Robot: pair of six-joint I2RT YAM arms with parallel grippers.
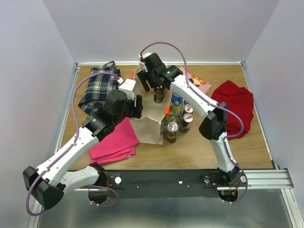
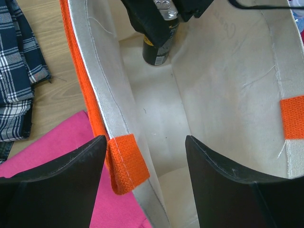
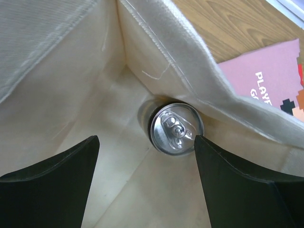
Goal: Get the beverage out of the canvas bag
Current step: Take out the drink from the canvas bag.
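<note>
The can's silver top (image 1: 158,88) (image 3: 176,128) lies below my right gripper, off-center to the right in the wrist view, so I need to shift that way and lower both fingers around it.
The beige canvas bag (image 1: 148,124) with orange handles stands open mid-table. A dark beverage can (image 1: 158,95) with a silver top stands upright in its far corner; it also shows in the right wrist view (image 3: 176,129) and the left wrist view (image 2: 156,52). My right gripper (image 1: 158,86) is open just above the can, inside the bag's mouth; in its own view (image 3: 146,142) the right fingertip is close to the can's rim. My left gripper (image 1: 138,106) is open and straddles the bag's left wall (image 2: 118,114), with the orange handle (image 2: 127,161) next to its left finger (image 2: 52,185).
Several more cans (image 1: 178,118) stand just right of the bag. A folded pink cloth (image 1: 116,140) and a plaid cloth (image 1: 99,88) lie to its left. A red cloth (image 1: 235,107) and a pink booklet (image 1: 197,80) lie to the right.
</note>
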